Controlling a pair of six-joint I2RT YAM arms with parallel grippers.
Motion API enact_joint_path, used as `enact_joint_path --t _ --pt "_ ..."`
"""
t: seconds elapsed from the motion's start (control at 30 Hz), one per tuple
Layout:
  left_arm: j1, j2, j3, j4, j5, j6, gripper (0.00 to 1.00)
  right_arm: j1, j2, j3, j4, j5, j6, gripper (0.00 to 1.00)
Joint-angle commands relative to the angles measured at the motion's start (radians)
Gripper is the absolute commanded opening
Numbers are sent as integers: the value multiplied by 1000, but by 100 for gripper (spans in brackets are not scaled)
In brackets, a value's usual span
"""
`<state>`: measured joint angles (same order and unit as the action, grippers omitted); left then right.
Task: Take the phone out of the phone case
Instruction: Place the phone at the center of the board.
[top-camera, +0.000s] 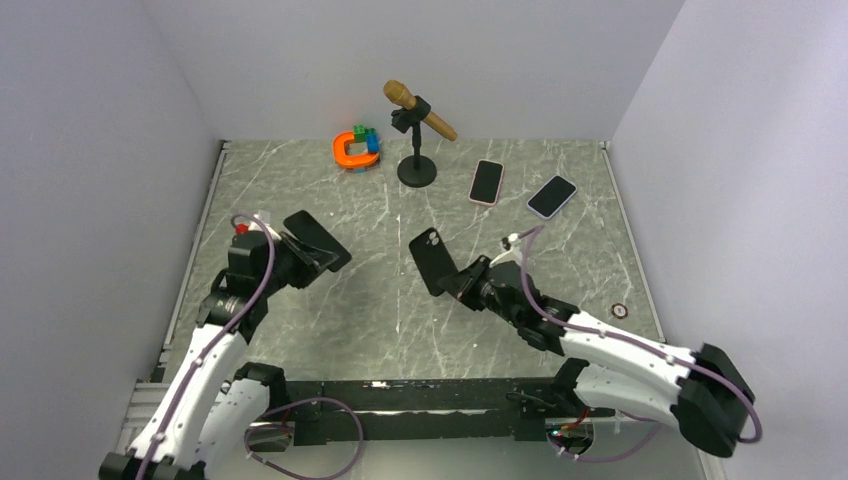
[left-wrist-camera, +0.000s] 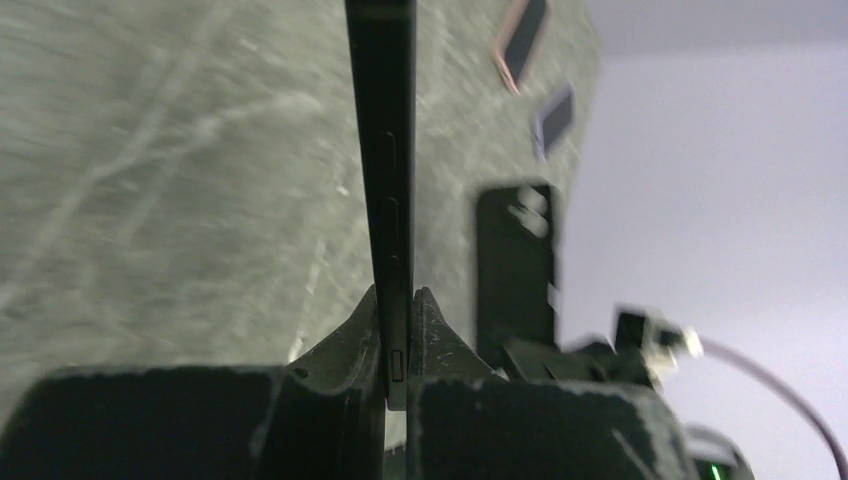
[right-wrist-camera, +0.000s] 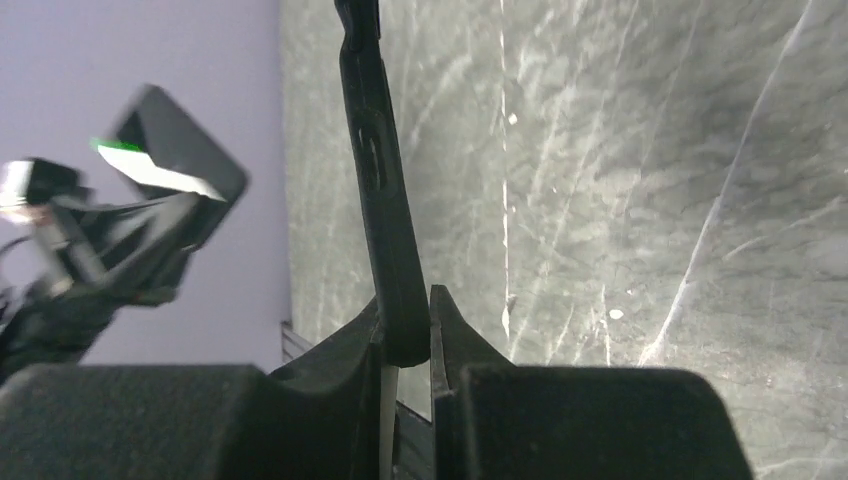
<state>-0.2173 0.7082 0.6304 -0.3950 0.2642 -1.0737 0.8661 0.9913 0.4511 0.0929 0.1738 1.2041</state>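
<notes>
I will lower the thin black phone outward with my left gripper next, toward the bare far corner by the orange toy (top-camera: 277, 182), because the phone and the case are apart.
My left gripper (top-camera: 303, 262) is shut on a thin black phone (top-camera: 318, 240) and holds it above the table's left side. In the left wrist view the phone (left-wrist-camera: 385, 150) stands edge-on between my fingers (left-wrist-camera: 398, 310), side buttons showing. My right gripper (top-camera: 465, 283) is shut on the black phone case (top-camera: 432, 258), held up over the table's middle, camera cutout at its top. In the right wrist view the case (right-wrist-camera: 380, 180) runs edge-on, slightly bent, from my jaws (right-wrist-camera: 405, 310). Phone and case are apart. The case also shows in the left wrist view (left-wrist-camera: 515, 260).
Two other phones lie at the back right, one in a pink case (top-camera: 487, 182), one in a pale lilac case (top-camera: 552, 196). A microphone on a stand (top-camera: 417, 172) and an orange toy with coloured blocks (top-camera: 357, 148) stand at the back. A small ring (top-camera: 620, 311) lies near the right edge.
</notes>
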Motion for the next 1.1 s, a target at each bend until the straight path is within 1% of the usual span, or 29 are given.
enact_joint_path --t 0.0,0.1,0.17,0.2,0.37,0.5,0.57,0.6,0.67,0.8,0.87,0.97,1.07 --pt "171 113 22 42 16 -12 0 -8 -158 23 -137 103 -29 0" --pt "285 205 8 154 3 -110 0 -9 -222 30 -167 117 -34 0" --pt "312 261 21 218 -66 -150 0 -12 -244 39 -194 122 -35 0" --pt "321 293 36 224 -111 -168 0 -12 -250 50 -208 124 -36 0" --pt "371 503 132 301 -184 -239 0 -12 -277 63 -245 101 -37 0" --pt "399 714 233 381 -203 -261 0 -12 -296 57 -251 87 -27 0" --pt "410 798 273 471 -196 -252 0 -11 -299 60 -268 85 -26 0" --pt "415 842 297 489 -189 -254 0 -12 -301 61 -278 84 -25 0" --pt "420 920 342 509 -166 -290 0 -12 -306 58 -295 86 -21 0" --pt "419 1051 374 656 -136 -377 0 -12 -316 44 -305 90 -14 0" --pt "418 1096 411 680 -160 -374 0 -10 -314 46 -313 89 -13 0" --pt "419 1160 489 654 -194 -343 0 -12 -308 46 -313 82 -15 0" --pt "421 1233 549 672 -186 -354 2 -11 -295 46 -307 73 -16 0"
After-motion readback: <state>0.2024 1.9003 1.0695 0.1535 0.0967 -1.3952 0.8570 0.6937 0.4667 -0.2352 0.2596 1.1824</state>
